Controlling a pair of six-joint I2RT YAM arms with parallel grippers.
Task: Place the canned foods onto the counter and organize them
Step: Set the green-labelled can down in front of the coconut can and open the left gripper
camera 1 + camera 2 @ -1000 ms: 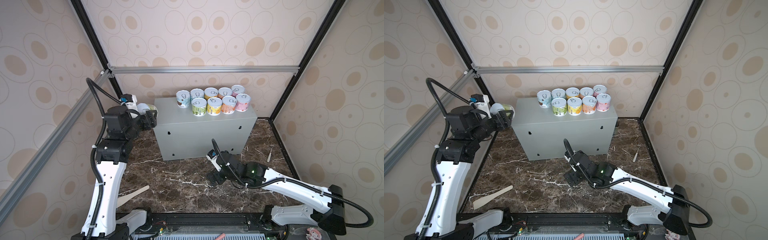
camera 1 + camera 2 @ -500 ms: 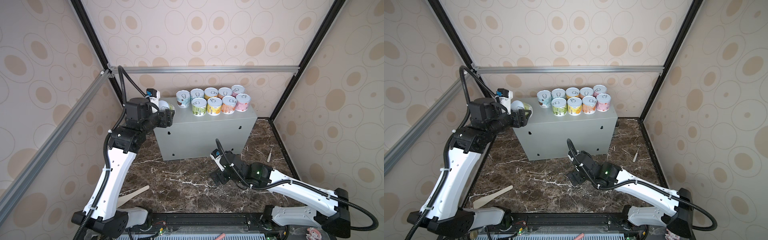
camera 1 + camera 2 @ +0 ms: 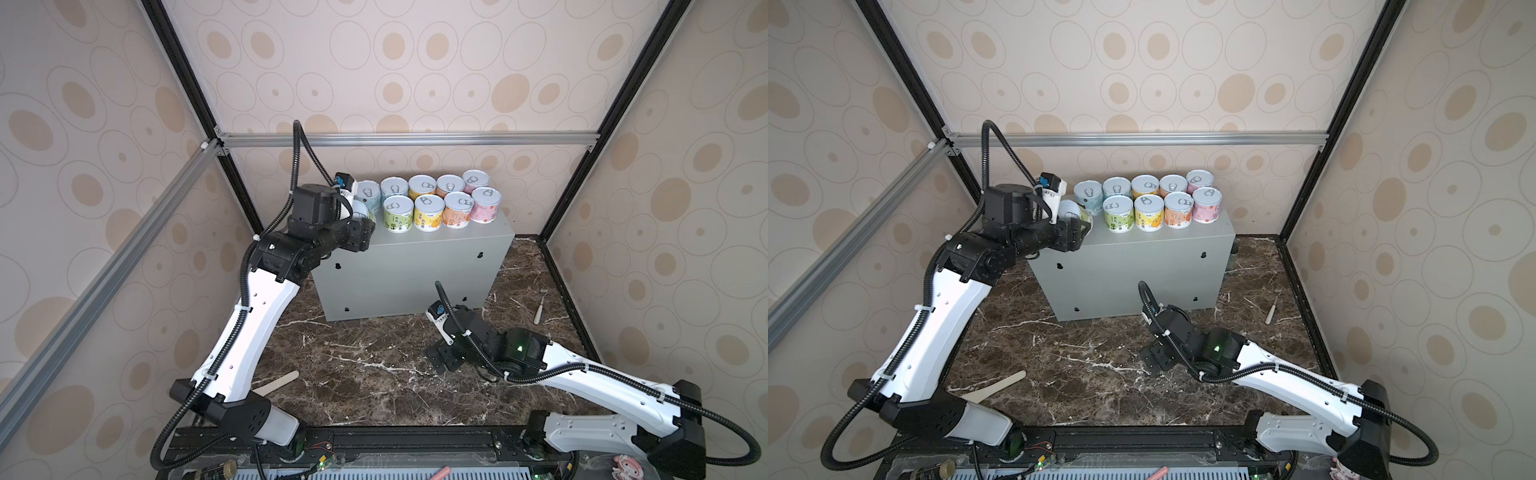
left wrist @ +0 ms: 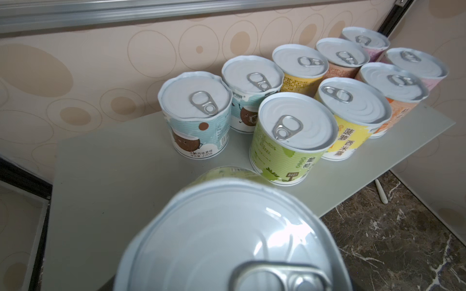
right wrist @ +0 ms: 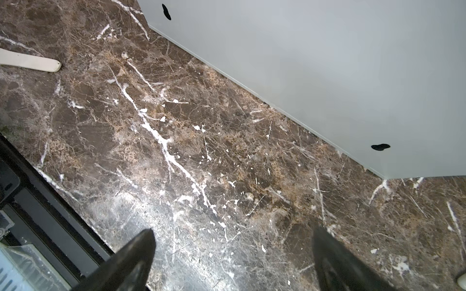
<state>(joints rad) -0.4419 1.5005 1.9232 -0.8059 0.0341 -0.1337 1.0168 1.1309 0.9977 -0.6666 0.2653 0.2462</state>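
My left gripper should move next toward the green can that ends the front row, and release the held can on the bare counter top alongside.
Several canned foods stand upright in two rows at the back right of the counter top. My left gripper is shut on one more can, green-labelled, at the counter's left end, next to the green can of the front row. The held can's silver lid fills the bottom middle of the left wrist view and hides the fingers. Whether it touches the top I cannot tell. My right gripper is open and empty, low over the marble in front of the counter.
A wooden spatula lies on the marble floor at the front left. A small white-handled fork lies at the right wall. Black frame posts and an aluminium rail bound the back.
My left arm has carried the can from beside the counter's left side rightwards over its top. The right arm has shifted slightly, still open.
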